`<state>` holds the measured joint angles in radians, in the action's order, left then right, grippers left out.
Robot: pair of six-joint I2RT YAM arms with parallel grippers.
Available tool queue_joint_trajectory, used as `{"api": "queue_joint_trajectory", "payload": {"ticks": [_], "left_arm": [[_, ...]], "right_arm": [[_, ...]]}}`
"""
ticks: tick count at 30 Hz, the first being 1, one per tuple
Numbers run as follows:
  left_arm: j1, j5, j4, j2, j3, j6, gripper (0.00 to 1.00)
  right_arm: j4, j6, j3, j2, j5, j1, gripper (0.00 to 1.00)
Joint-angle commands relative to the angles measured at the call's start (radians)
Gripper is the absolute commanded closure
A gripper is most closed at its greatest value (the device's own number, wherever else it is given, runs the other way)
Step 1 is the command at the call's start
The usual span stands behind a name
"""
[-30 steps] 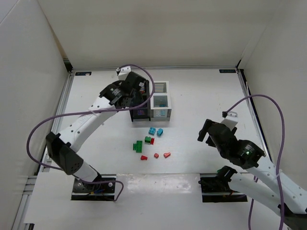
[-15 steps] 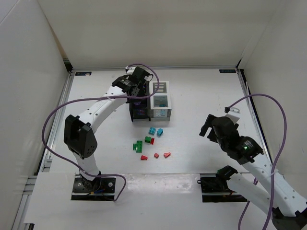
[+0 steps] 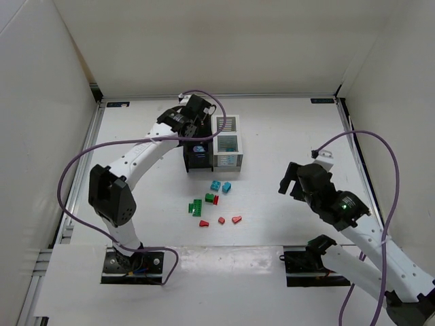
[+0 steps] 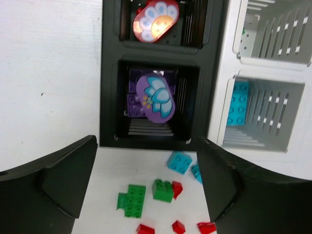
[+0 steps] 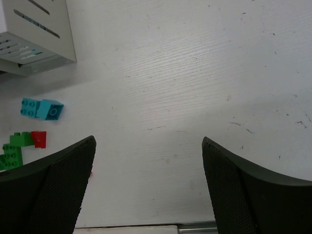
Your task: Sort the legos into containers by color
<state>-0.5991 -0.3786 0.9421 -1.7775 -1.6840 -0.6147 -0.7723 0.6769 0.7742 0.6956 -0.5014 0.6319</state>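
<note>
The closer loose teal lego comes next: my right gripper swings left in the top view and down onto it, since the white container (image 3: 228,160) already holds a teal lego.
My left gripper (image 3: 196,138) (image 4: 147,141) hangs open over the black container (image 3: 188,163) (image 4: 109,87). A purple oval lego (image 4: 155,97) with a flower print lies loose in its near compartment, clear of both fingers. A red-pink oval lego (image 4: 155,20) sits in the far compartment. The white container (image 3: 228,160) (image 4: 273,70) stands against its right side and holds a teal brick (image 4: 238,103). In front lie loose teal (image 3: 220,186), green (image 3: 196,207) and red (image 3: 221,220) legos. My right gripper (image 3: 291,182) (image 5: 148,141) is open over bare table, right of the pile.
White walls enclose the table on three sides. A metal rail (image 3: 88,146) runs along the left edge. In the right wrist view the teal bricks (image 5: 41,108) and the white container's corner (image 5: 34,34) sit far left.
The left arm swung over the black container, then its jaws opened and let the purple oval piece into the near compartment. The right arm shifted only slightly.
</note>
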Motion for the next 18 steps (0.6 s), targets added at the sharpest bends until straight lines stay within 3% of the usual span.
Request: {"api": "queue_joint_trajectory", "payload": {"ticks": [1, 2, 8, 11, 18], "left_arm": [[0.002, 0.021, -0.002, 0.148, 0.024, 0.007, 0.06], [0.001, 0.023, -0.003, 0.171, 0.042, 0.006, 0.0], [0.001, 0.032, 0.026, 0.493, 0.354, -0.086, 0.0], [-0.004, 0.043, 0.07, 0.709, 0.522, -0.166, 0.0], [-0.021, 0.055, 0.242, 0.972, 0.733, -0.215, 0.0]], "right_arm": [[0.05, -0.016, 0.016, 0.036, -0.011, 0.044, 0.1], [0.056, -0.016, 0.02, 0.057, -0.022, 0.072, 0.1], [0.168, -0.01, 0.071, 0.254, -0.054, 0.261, 0.1], [0.24, 0.006, 0.132, 0.408, -0.045, 0.304, 0.11], [0.393, -0.013, 0.261, 0.757, -0.069, 0.386, 0.12]]}}
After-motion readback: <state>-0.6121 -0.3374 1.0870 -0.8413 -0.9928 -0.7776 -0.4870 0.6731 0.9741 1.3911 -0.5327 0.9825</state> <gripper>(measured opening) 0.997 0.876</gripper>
